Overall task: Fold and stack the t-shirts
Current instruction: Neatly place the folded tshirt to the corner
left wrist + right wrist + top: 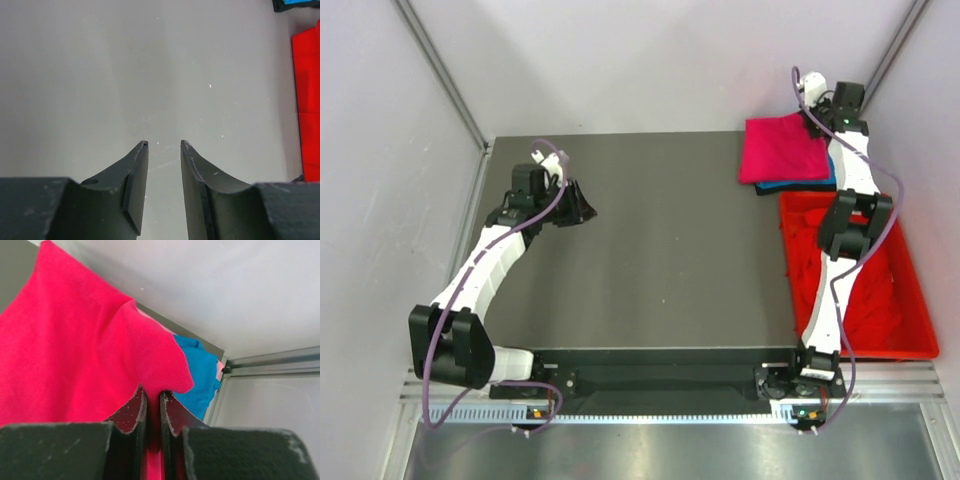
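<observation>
Next, my right gripper needs to lift the pink t-shirt's corner, shift to the right in the top view, then open while still raised, since blue cloth (199, 373) sticks out past that corner.
A folded pink-magenta t-shirt (782, 148) lies at the table's far right corner on top of a folded sky blue t-shirt (820, 183). My right gripper (812, 122) is shut on the pink shirt's far right corner; in the right wrist view the pink cloth (85, 350) is pinched between the jaws at my right gripper (154, 396), with the blue shirt (197, 371) behind it. Red t-shirts (840, 275) lie crumpled in the red crate. My left gripper (582, 205) is open and empty over the table's far left; it also shows in the left wrist view (164, 145).
A rigid red plastic crate (920, 330) stands along the table's right edge, its side showing in the left wrist view (306, 100). The dark table (660, 250) has metal frame posts and white walls close behind it.
</observation>
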Robot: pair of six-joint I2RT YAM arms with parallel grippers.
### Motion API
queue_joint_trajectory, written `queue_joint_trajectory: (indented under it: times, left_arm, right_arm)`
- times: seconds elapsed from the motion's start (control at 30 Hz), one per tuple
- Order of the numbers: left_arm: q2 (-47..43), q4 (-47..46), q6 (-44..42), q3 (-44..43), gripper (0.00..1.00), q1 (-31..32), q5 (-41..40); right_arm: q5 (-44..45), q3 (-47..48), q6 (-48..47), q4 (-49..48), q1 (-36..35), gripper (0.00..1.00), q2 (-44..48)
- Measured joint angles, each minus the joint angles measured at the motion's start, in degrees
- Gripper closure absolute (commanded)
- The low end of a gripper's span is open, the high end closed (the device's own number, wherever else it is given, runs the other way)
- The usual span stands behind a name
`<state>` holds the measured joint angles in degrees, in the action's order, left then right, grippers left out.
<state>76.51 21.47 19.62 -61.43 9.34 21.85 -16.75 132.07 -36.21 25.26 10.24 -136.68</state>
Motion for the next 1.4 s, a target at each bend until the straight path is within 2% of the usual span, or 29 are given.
queue_joint_trajectory:
  times: [0.43,0.8,1.0,1.13,1.23,1.27,1.33,1.37,1.4]
  left_arm:
    - [0.0,-0.1,0.2,0.0,0.62,-0.3,1.1]
    - [-0.2,-0.5,0.2,0.1,0.62,-0.4,1.1]
    - [-0.2,-0.5,0.2,0.1,0.62,-0.4,1.1]
    - [-0.1,-0.5,0.3,0.1,0.62,-0.5,1.3]
    - [0.0,-0.5,0.4,0.1,0.62,-0.6,1.3]
    - [0.2,-0.5,0.4,0.1,0.62,-0.7,1.3]
    - [0.7,-0.6,0.6,0.1,0.62,-0.8,1.5]
    - [1.2,-0.7,0.8,0.1,0.62,-0.8,1.6]
    - [1.7,-0.7,0.9,0.1,0.62,-0.9,1.8]
  right_arm:
    - [-1.0,-3.3,1.8,5.0,-0.8,1.0,8.0]
    - [-1.8,0.2,2.3,9.1,-0.3,1.0,8.6]
    - [-3.3,3.3,3.1,8.1,1.3,1.0,7.9]
    - [-3.5,5.5,3.3,5.0,2.7,1.0,4.3]
    - [-3.4,6.1,3.8,2.1,3.4,0.94,0.2]
    - [-3.3,6.1,4.0,1.1,3.5,0.8,-1.2]
    - [-2.3,6.1,5.1,-1.2,3.7,0.68,-4.3]
    - [-1.6,6.1,5.7,-2.8,3.8,0.54,-5.9]
    - [-0.8,6.1,6.4,-4.1,3.8,0.46,-7.1]
